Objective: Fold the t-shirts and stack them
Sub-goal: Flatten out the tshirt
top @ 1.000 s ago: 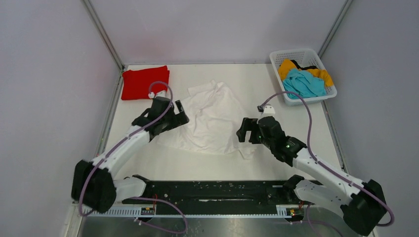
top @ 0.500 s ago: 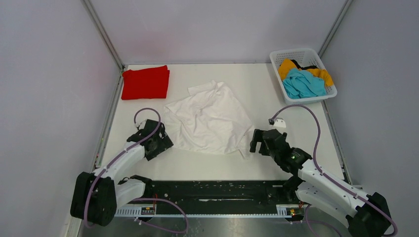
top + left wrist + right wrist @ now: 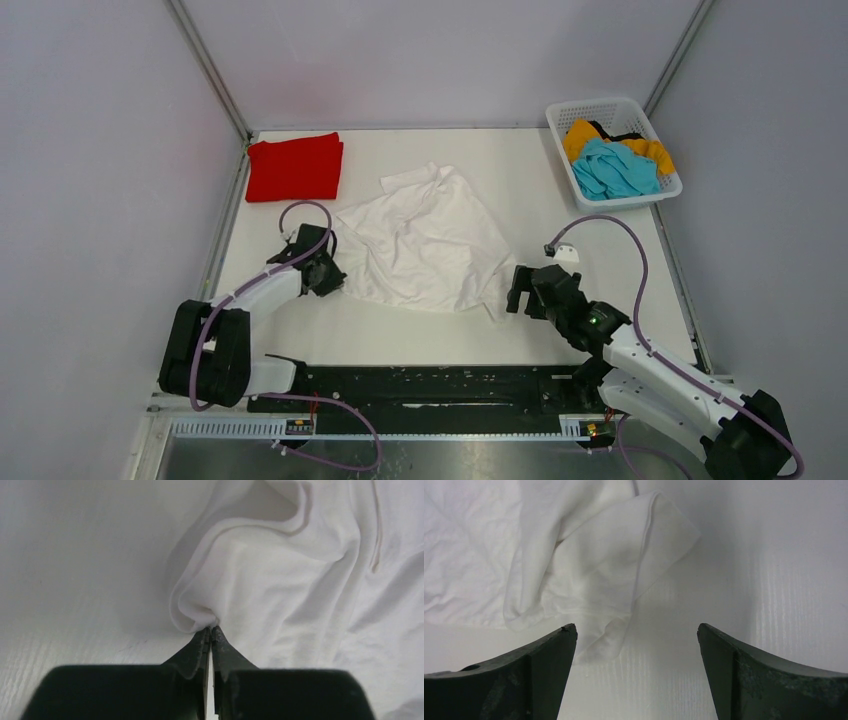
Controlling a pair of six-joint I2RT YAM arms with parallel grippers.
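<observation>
The white t-shirt's corner flap (image 3: 501, 290) (image 3: 624, 617) lies below the robot's right gripper and to its left in the top view, so the gripper needs to lower its open fingers and close.
A crumpled white t-shirt (image 3: 425, 240) lies spread in the middle of the table. My left gripper (image 3: 330, 275) is at the shirt's near-left edge. In the left wrist view this gripper (image 3: 211, 628) is shut on a small fold of the white t-shirt (image 3: 280, 570). My right gripper (image 3: 517, 288) is at the shirt's near-right corner. It (image 3: 635, 627) stands open, and a corner flap of the white cloth (image 3: 589, 570) lies just beside its left finger (image 3: 549, 650), between the jaws. A folded red t-shirt (image 3: 294, 168) lies at the back left.
A white lattice basket (image 3: 595, 103) at the back right holds a teal shirt (image 3: 612, 168) and an orange-yellow one (image 3: 585, 133). Grey walls close in the table on three sides. The black rail of the arm bases (image 3: 430, 385) runs along the near edge.
Both arms pulled back toward the near edge. The left gripper then came in to the shirt's near-left edge and shut on a fold. The right gripper stayed open.
</observation>
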